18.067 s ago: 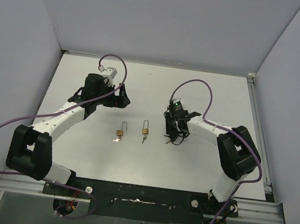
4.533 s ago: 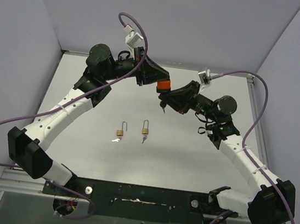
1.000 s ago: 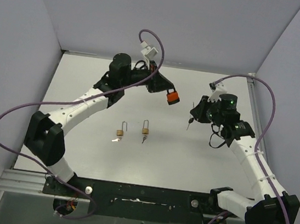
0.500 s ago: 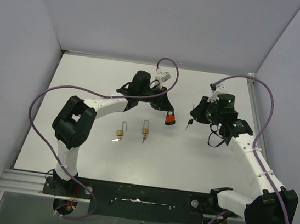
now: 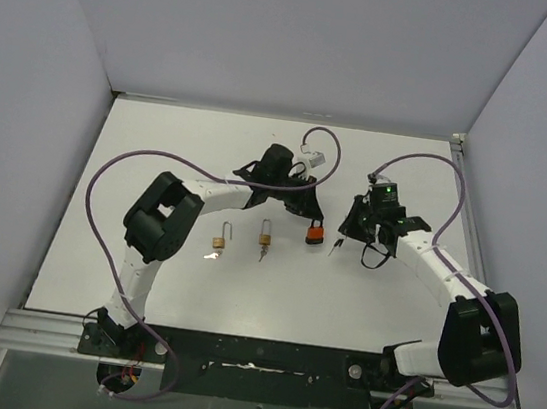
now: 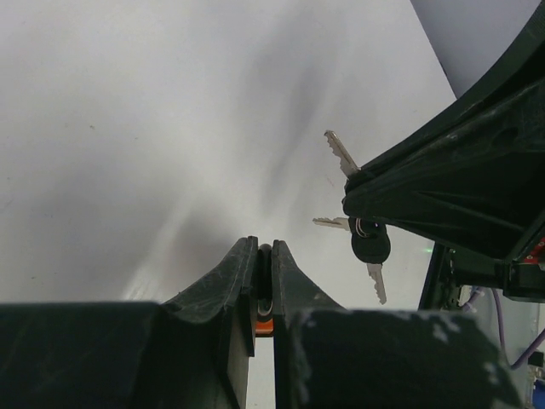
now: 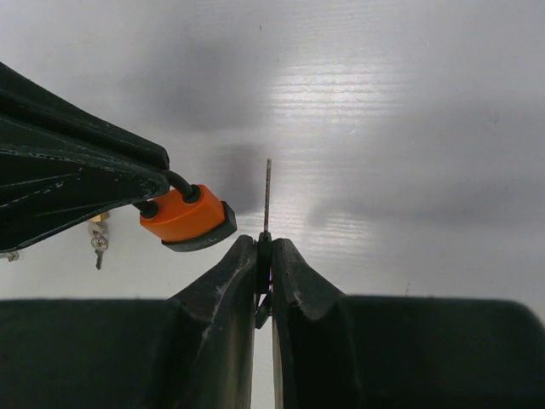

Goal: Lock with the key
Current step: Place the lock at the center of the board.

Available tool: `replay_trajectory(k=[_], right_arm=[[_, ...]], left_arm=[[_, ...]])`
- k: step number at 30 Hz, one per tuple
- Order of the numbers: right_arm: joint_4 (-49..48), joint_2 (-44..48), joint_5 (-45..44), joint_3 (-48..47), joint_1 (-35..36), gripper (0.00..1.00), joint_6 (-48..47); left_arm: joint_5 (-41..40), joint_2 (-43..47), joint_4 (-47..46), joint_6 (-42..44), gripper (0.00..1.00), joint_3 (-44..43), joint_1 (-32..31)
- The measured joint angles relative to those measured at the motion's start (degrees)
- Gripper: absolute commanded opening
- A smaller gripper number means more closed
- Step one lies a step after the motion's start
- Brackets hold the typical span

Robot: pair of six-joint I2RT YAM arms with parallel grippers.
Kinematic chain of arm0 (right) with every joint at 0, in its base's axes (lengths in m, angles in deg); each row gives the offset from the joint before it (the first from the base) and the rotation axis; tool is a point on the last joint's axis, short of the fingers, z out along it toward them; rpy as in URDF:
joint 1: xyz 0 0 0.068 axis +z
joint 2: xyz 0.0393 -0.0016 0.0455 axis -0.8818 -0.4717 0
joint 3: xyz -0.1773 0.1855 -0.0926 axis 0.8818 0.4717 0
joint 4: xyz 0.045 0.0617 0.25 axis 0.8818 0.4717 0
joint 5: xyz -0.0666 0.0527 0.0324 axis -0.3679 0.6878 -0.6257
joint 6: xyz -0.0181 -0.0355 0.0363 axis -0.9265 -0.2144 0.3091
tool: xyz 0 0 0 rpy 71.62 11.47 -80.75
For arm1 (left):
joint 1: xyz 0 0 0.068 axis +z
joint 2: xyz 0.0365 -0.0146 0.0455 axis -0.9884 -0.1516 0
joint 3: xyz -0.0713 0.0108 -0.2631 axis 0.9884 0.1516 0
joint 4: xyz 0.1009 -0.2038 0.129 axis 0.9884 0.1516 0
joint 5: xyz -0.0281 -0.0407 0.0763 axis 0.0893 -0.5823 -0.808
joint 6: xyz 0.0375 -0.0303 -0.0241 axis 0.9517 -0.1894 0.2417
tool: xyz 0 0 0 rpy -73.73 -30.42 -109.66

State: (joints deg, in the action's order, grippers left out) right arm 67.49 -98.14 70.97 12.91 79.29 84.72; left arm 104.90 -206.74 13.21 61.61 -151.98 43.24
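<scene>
The key is near the padlock's black base; my right gripper will lower it to the board and let it go next.
An orange padlock [image 5: 315, 234] with a black base hangs by its shackle from my left gripper [image 5: 309, 218], which is shut on that shackle just above the table's middle. In the left wrist view only a sliver of the orange padlock [image 6: 264, 325] shows between the fingers of the left gripper [image 6: 264, 248]. My right gripper [image 5: 349, 229] is shut on a key [image 5: 334, 245]. The right wrist view has the key [image 7: 266, 194] sticking out edge-on from the right gripper [image 7: 265, 241], a short gap right of the padlock [image 7: 183, 217]. Spare keys [image 6: 369, 247] dangle from the same ring.
Two small brass padlocks lie on the white table left of the grippers. One brass padlock [image 5: 219, 238] has its shackle swung open, and the other brass padlock [image 5: 265, 236] has a small key [image 5: 262, 254] in it. Grey walls enclose the table.
My left gripper has carried the orange padlock lower and nearer, toward the key. The right gripper has brought the key down and slightly left, so the two now sit close together.
</scene>
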Motion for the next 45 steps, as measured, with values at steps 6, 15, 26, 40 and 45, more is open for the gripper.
replay_trajectory(k=[6,15,26,40,45], right_arm=[[-3.2,-3.8,-1.9,0.9,1.0,0.00,1.0],[-6.7,-10.8,-4.1,0.9,1.3,0.00,1.0],[-10.8,-15.3,-6.4,-0.2,1.4,0.21,0.4],[-9.7,-10.1,-10.2,-0.8,1.8,0.33,-3.4],[-10.2,-2.0,-9.9,-3.6,1.8,0.98,-5.5]], left_arm=[[-1.2,-3.9,2.7,0.9,0.00,-2.8,0.2],[-0.8,-7.5,2.8,-0.4,0.05,-6.3,1.0],[-1.7,-11.4,4.1,-0.8,0.30,-8.0,2.9],[-3.2,-10.9,3.5,-0.5,0.47,-7.8,3.9],[-5.5,-7.4,3.7,-0.5,0.49,-6.0,5.6]])
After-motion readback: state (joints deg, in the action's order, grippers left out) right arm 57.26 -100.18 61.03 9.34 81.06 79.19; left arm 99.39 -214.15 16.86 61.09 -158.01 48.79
